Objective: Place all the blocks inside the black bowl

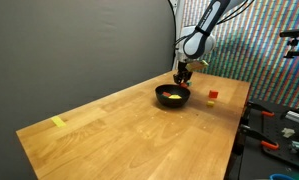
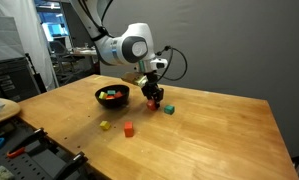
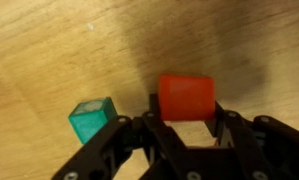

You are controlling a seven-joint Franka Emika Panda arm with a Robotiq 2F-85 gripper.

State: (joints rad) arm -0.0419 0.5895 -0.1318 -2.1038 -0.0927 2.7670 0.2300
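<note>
My gripper next lifts the red block clear, carries it over the blocks inside the black bowl beside my gripper, behind a raised rim, and releases.
The black bowl (image 2: 101, 91) (image 1: 161, 91) holds several blocks in red, yellow and green. Just beside it my gripper (image 2: 155, 99) (image 1: 184, 74) (image 3: 186, 106) reaches down to the table. Its fingers (image 3: 222, 110) press both sides of a red block (image 3: 186, 95) (image 2: 157, 104), which rests on the wood. A teal block (image 3: 92, 120) (image 2: 169, 109) lies close beside it, outside the jaws. Nearer the table edge lie a yellow block (image 2: 105, 125) and another red block (image 2: 128, 129) (image 1: 213, 96).
The wooden table (image 1: 119, 130) carries a small yellow scrap (image 1: 57, 122) near one corner. Tools and clutter (image 1: 279, 125) sit on a bench past the table's edge. A dark backdrop (image 1: 79, 40) stands behind the table.
</note>
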